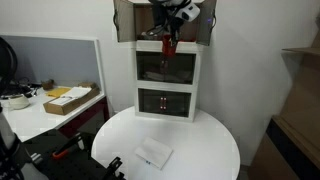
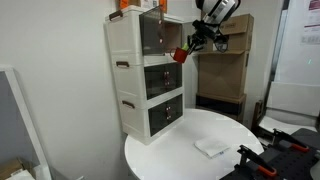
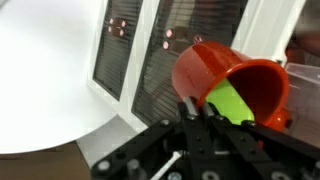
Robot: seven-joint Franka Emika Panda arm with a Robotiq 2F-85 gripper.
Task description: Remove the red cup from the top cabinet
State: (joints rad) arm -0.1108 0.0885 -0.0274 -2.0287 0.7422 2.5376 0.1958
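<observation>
The red cup already hangs outside the top cabinet. My gripper needs to move down past the tower's lower sections next and release the cup on the bare tabletop.
The red cup (image 3: 232,82) is right of centre in the wrist view, lying on its side with a green thing inside showing at its mouth. My gripper (image 3: 197,108) is shut on its rim. In both exterior views the cup (image 1: 169,46) (image 2: 179,54) hangs in the gripper (image 1: 170,38) (image 2: 187,48) in front of the white tower, outside the top cabinet (image 1: 128,22) (image 2: 152,30), about level with its bottom edge. The top cabinet's side doors stand open.
The white three-tier tower (image 1: 167,102) (image 2: 135,100) stands at the back of a round white table (image 1: 205,150) (image 2: 180,150). A white cloth (image 1: 154,153) (image 2: 212,146) lies on the table. A desk with a box (image 1: 70,98) is off to one side; cardboard boxes (image 2: 222,75) stand behind.
</observation>
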